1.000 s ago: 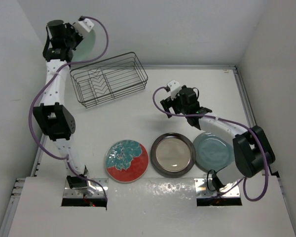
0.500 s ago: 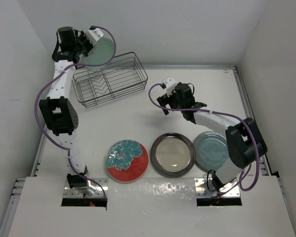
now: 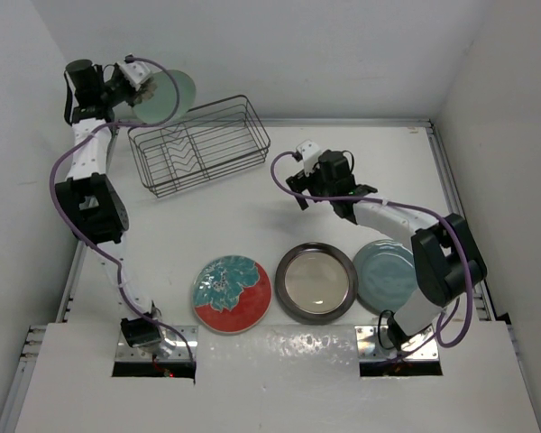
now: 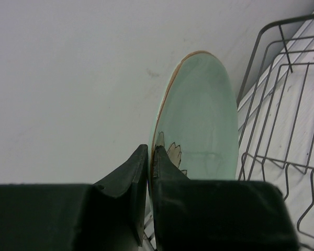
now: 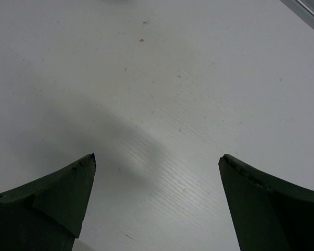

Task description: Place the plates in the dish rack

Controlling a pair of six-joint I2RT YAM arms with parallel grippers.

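The pale mint-green plate is above the rack's back rim, so my left gripper will lower it and shift it toward the wire slots inside (image 3: 178, 152) (image 4: 272, 166).
My left gripper (image 3: 142, 87) is shut on the rim of the pale mint-green plate (image 3: 167, 96) and holds it on edge in the air above the back left end of the dark wire dish rack (image 3: 201, 144). In the left wrist view the plate (image 4: 201, 120) stands upright between my fingers, with the rack (image 4: 288, 120) to its right. The red floral plate (image 3: 232, 293), the cream plate with brown rim (image 3: 316, 280) and the blue-teal plate (image 3: 392, 275) lie in a row near the front. My right gripper (image 3: 298, 187) is open and empty above bare table (image 5: 162, 104).
White walls close in the table at the back, left and right. The right arm's forearm hangs over the blue-teal plate. A metal rail (image 3: 455, 198) runs along the table's right edge.
The left arm has swung the mint-green plate from the left to over the rack, then back a little to the left. The right gripper moved left and back, then held still.
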